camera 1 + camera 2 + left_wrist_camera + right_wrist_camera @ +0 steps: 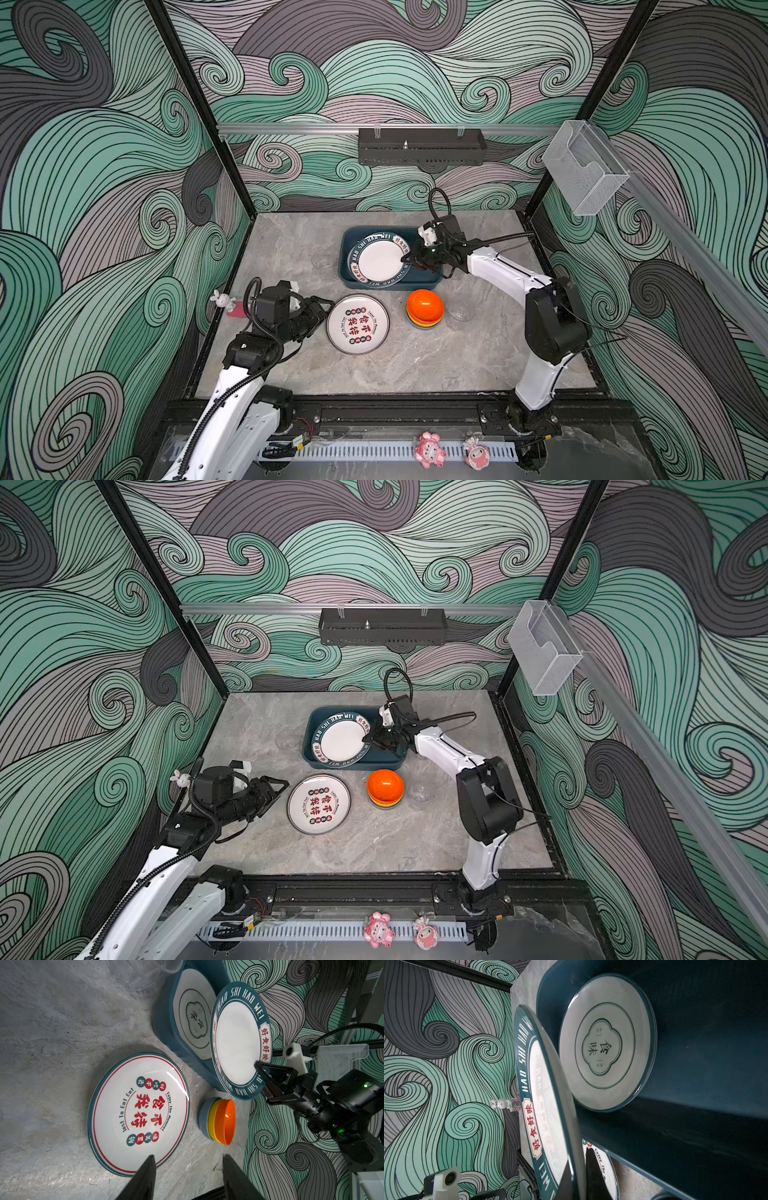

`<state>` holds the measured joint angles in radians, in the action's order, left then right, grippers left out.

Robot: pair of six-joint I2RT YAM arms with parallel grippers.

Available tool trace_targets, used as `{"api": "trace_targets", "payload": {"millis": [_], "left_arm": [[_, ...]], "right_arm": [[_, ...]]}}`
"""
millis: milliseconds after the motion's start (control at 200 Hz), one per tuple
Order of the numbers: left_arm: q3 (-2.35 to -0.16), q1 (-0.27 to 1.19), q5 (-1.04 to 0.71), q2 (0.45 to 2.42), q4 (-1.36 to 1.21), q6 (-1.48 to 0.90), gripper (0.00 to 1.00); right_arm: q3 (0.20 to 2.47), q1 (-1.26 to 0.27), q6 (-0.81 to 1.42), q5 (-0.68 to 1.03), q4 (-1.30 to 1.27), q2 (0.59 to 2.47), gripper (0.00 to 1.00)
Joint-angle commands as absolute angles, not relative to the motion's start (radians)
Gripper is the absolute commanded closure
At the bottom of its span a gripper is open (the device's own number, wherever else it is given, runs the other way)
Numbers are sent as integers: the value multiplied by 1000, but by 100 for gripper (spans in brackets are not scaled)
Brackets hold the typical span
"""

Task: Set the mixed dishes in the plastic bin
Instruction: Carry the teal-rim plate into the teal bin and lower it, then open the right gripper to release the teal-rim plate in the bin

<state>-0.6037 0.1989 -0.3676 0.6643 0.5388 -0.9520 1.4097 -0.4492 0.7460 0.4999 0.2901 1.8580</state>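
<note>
I will next move my right gripper down into the bin and let go of the rim of the teal-rimmed plate on top of the flat white plate (608, 1044), because the held plate is still hanging above that one.
My right gripper (409, 261) (578, 1167) is shut on the rim of a teal-rimmed white plate (380, 259) (236, 1043), held tilted over the dark teal plastic bin (351, 241) (318, 719). Another white plate (606, 1043) lies flat inside the bin. On the table in front of the bin sits a plate with red characters (358, 324) (139, 1113). My left gripper (322, 313) (189, 1157) stands open just left of it, empty. Stacked bowls, orange on top (424, 307) (220, 1122), sit right of that plate. One clear tumbler (322, 262) stands left of the bin, another (460, 311) beside the bowls.
A small bunny figurine (223, 300) stands at the table's left edge behind my left arm. A black perforated tray (422, 147) hangs on the back wall and a light grey mesh holder (584, 166) on the right rail. Pink figurines (430, 449) sit below the front rail.
</note>
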Motion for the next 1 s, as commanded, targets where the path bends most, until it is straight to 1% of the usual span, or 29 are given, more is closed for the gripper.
{"api": "trace_targets", "payload": {"millis": [0, 340, 996], "left_arm": [[-599, 199, -346, 659, 563, -940, 45], [-587, 198, -352, 683, 546, -937, 45], [-575, 198, -362, 699, 532, -943, 45]], "right_arm": [[1474, -446, 740, 476, 287, 1900, 100], [1579, -446, 758, 436, 286, 2048, 100], [1643, -445, 782, 429, 269, 2150, 100]]}}
